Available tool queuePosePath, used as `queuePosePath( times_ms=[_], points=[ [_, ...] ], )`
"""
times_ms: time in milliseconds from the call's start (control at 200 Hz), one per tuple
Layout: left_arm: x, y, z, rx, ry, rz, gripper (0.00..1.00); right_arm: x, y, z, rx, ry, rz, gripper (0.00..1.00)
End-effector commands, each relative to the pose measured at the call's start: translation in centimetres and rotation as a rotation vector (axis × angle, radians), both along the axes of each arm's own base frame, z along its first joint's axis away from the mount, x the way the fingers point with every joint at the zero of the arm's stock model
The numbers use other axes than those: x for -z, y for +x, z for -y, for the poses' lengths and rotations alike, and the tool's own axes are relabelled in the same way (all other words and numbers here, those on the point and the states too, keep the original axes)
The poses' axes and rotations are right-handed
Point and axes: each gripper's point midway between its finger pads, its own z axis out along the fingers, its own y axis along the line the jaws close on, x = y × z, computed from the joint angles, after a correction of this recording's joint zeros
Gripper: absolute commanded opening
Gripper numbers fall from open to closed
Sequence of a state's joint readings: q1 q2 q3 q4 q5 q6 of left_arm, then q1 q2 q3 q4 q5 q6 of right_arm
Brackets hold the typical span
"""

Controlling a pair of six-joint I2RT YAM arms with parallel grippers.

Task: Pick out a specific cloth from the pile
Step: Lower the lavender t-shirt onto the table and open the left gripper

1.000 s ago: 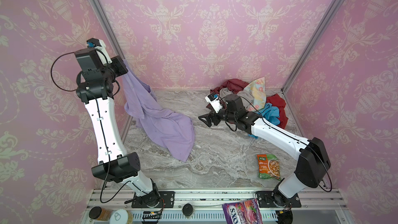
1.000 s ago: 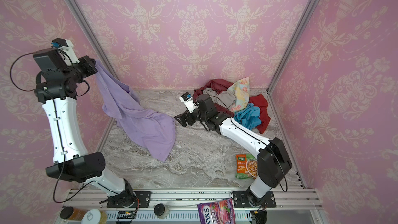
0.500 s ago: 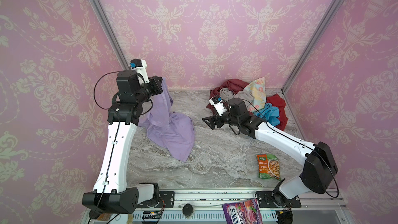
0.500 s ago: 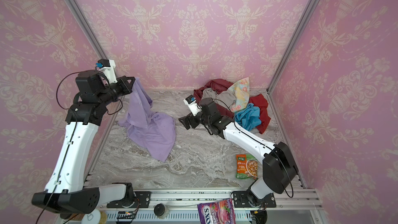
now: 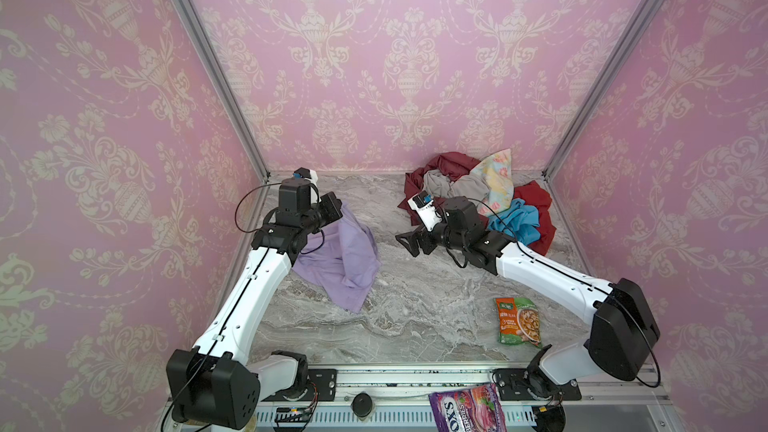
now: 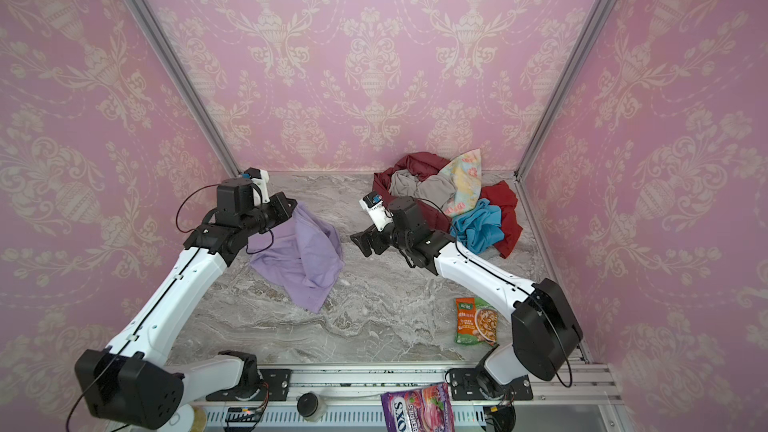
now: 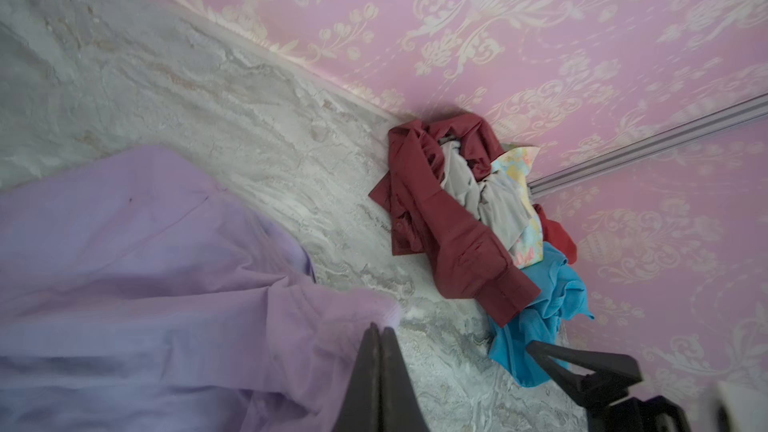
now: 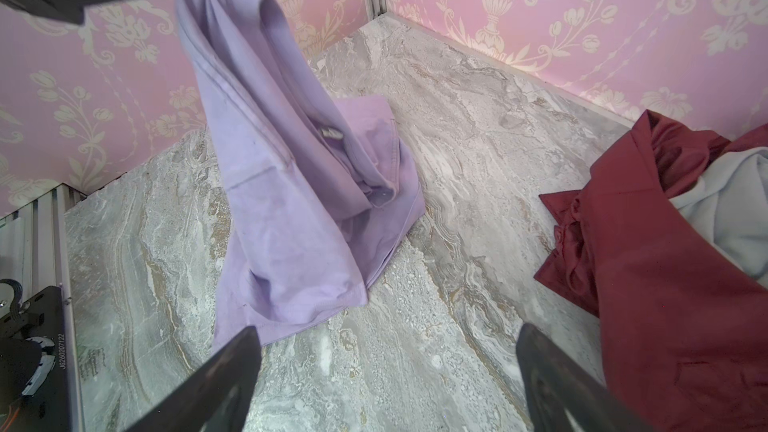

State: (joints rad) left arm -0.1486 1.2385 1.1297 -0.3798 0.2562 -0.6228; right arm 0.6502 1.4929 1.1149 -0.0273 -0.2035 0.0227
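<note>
The rest of the lavender cloth already lies clear of the pile. So my left gripper will next move down to the bunched folds and release the raised corner.
The cloth [image 5: 345, 259] [image 6: 303, 255] is pale lavender and lies bunched on the marble table, left of centre, with one corner lifted. My left gripper [image 5: 332, 211] [image 6: 286, 207] is shut on that raised corner; in the left wrist view the closed tips [image 7: 380, 328] pinch the cloth [image 7: 145, 263]. The pile [image 5: 478, 197] [image 6: 449, 197] [image 7: 457, 222] of maroon, grey-beige, floral and teal pieces sits in the back right corner. My right gripper [image 5: 409, 241] [image 6: 361, 243] [image 8: 386, 328] hovers open and empty between the cloth [image 8: 291, 201] and the pile [image 8: 665, 243].
A green snack packet [image 5: 519, 322] [image 6: 476, 322] lies on the table at the front right. A purple sweets bag [image 5: 467, 409] [image 6: 417, 411] rests on the front rail. Pink patterned walls close in the left, back and right sides.
My left arm has come down from high by the left wall and swung inward, still holding the cloth, which now mostly rests on the table. The right gripper stayed open, shifting only slightly.
</note>
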Motion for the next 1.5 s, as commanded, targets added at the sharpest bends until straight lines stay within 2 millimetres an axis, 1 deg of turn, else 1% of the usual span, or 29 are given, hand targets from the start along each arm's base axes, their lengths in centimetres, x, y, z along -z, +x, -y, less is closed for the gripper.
queuePosePath(
  times_ms=[0,115,285,365,415,495,630,706,761,851,876,911,936,961,971,991,1001,1031,1061,1071,1121,1201,1266,1306,1391,1496],
  points=[
    [1.8,0.6,-1.1,-0.035,-0.016,-0.044,0.0,-0.5,0.1,0.6,0.023,0.007,0.017,0.97],
    [3.7,1.3,-4.0,-0.093,0.012,-0.093,0.0,-0.2,0.3,0.8,0.034,0.005,0.019,0.96],
    [5.9,1.8,-9.0,-0.203,0.087,-0.145,0.0,0.5,0.3,0.9,0.038,-0.004,0.012,0.96],
    [7.5,1.6,-11.4,-0.254,0.139,-0.195,0.0,0.9,0.3,1.0,0.039,-0.009,0.009,0.96],
    [8.9,1.5,-12.7,-0.282,0.163,-0.231,0.0,1.1,0.3,1.1,0.041,-0.011,0.007,0.96],
    [11.7,1.4,-13.7,-0.306,0.167,-0.292,0.0,1.5,0.2,1.0,0.039,-0.011,0.002,0.97],
    [17.2,1.3,-13.9,-0.313,0.163,-0.429,0.0,2.3,0.3,0.9,0.038,-0.006,-0.013,0.97],
    [19.4,1.3,-14.2,-0.318,0.177,-0.489,0.0,2.5,0.3,0.8,0.037,-0.004,-0.02,0.97],
    [20.2,1.4,-14.6,-0.327,0.192,-0.513,0.0,2.5,0.4,0.8,0.037,-0.005,-0.02,0.97],
    [20.0,2.1,-14.9,-0.334,0.201,-0.499,0.05,2.7,0.4,0.9,0.037,-0.014,-0.016,0.97],
    [19.8,2.4,-15.1,-0.338,0.209,-0.495,0.09,2.7,0.4,1.0,0.038,-0.016,-0.015,0.97],
    [19.6,2.6,-15.3,-0.338,0.225,-0.496,0.17,2.8,0.4,1.0,0.04,-0.017,-0.014,0.97],
    [19.3,2.8,-15.5,-0.338,0.237,-0.493,0.26,2.9,0.4,1.1,0.041,-0.019,-0.014,0.97],
    [19.0,3.1,-15.6,-0.335,0.244,-0.489,0.38,2.9,0.5,1.1,0.043,-0.019,-0.015,0.97],
    [18.8,3.1,-15.7,-0.335,0.249,-0.487,0.46,3.0,0.5,1.2,0.044,-0.02,-0.016,0.97],
    [18.4,3.2,-15.8,-0.337,0.261,-0.484,0.56,3.0,0.6,1.2,0.045,-0.02,-0.016,0.97],
    [18.1,3.3,-15.9,-0.338,0.267,-0.478,0.63,2.9,0.6,1.2,0.045,-0.019,-0.014,0.97],
    [17.2,3.4,-16.1,-0.344,0.294,-0.459,0.8,3.0,0.6,1.2,0.046,-0.021,-0.015,0.97],
    [16.1,3.6,-16.3,-0.35,0.326,-0.432,0.96,3.0,0.6,1.3,0.047,-0.019,-0.015,0.98],
    [15.8,3.6,-16.4,-0.351,0.339,-0.427,0.98,3.0,0.6,1.3,0.047,-0.02,-0.015,0.98],
    [13.8,3.5,-16.7,-0.36,0.395,-0.386,0.99,3.0,0.7,1.3,0.048,-0.022,-0.014,0.98],
    [11.3,3.2,-16.5,-0.347,0.451,-0.332,0.99,3.1,1.0,1.4,0.055,-0.026,-0.015,0.98],
    [9.7,2.8,-15.5,-0.319,0.484,-0.295,0.99,3.0,1.4,1.6,0.067,-0.017,-0.022,0.98],
    [9.0,2.5,-14.5,-0.295,0.508,-0.282,0.99,2.9,1.8,1.7,0.079,-0.007,-0.03,0.98],
    [8.7,1.6,-11.7,-0.24,0.523,-0.279,0.99,2.6,2.5,2.0,0.106,0.014,-0.04,0.97],
    [9.6,0.4,-7.6,-0.186,0.466,-0.284,0.99,2.6,3.8,2.8,0.177,0.012,-0.051,0.97]
  ],
)
